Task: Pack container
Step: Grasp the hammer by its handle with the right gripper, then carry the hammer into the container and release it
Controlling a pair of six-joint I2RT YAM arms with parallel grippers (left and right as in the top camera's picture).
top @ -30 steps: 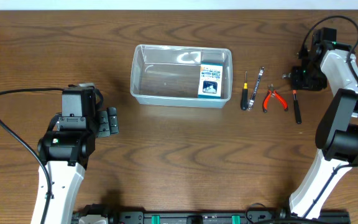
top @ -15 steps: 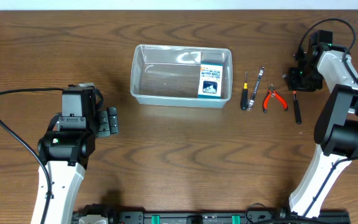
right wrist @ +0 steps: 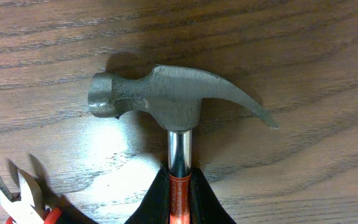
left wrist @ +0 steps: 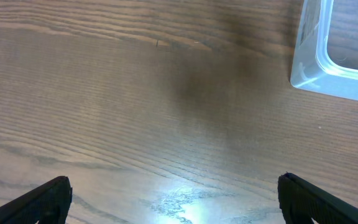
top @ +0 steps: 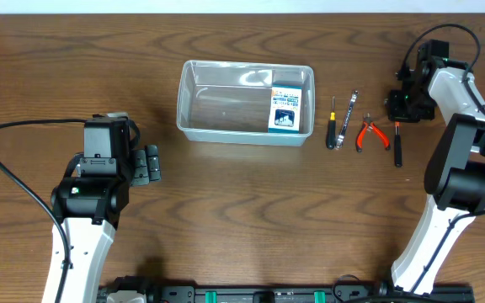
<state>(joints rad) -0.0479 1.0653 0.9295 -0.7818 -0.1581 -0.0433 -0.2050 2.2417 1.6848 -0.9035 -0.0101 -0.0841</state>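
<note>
My right gripper rises next, carries the hammer left in the overhead view, turns, lowers and releases it there. The container's bottom is bare beside the box (top: 285, 109).
The clear plastic container (top: 226, 105) stands at the back middle of the table, with a small blue-and-white box (top: 285, 109) inside at its right end. Its corner shows in the left wrist view (left wrist: 316, 62). My right gripper (top: 407, 105) is shut on the shaft of a hammer (top: 397, 145) that lies on the table at the right. In the right wrist view the fingers (right wrist: 157, 199) clamp the red-and-chrome shaft just below the steel hammer head (right wrist: 166, 99). My left gripper (top: 150, 164) is open and empty over bare wood, left of the container.
Between the container and the hammer lie a black-handled screwdriver (top: 332, 126), a wrench (top: 352, 108) and red-handled pliers (top: 370, 135). The pliers' tips show in the right wrist view (right wrist: 17, 199). A black cable (top: 7, 168) loops at the left.
The hammer's handle has swung slightly to the left under my right gripper. The left arm has not moved.
</note>
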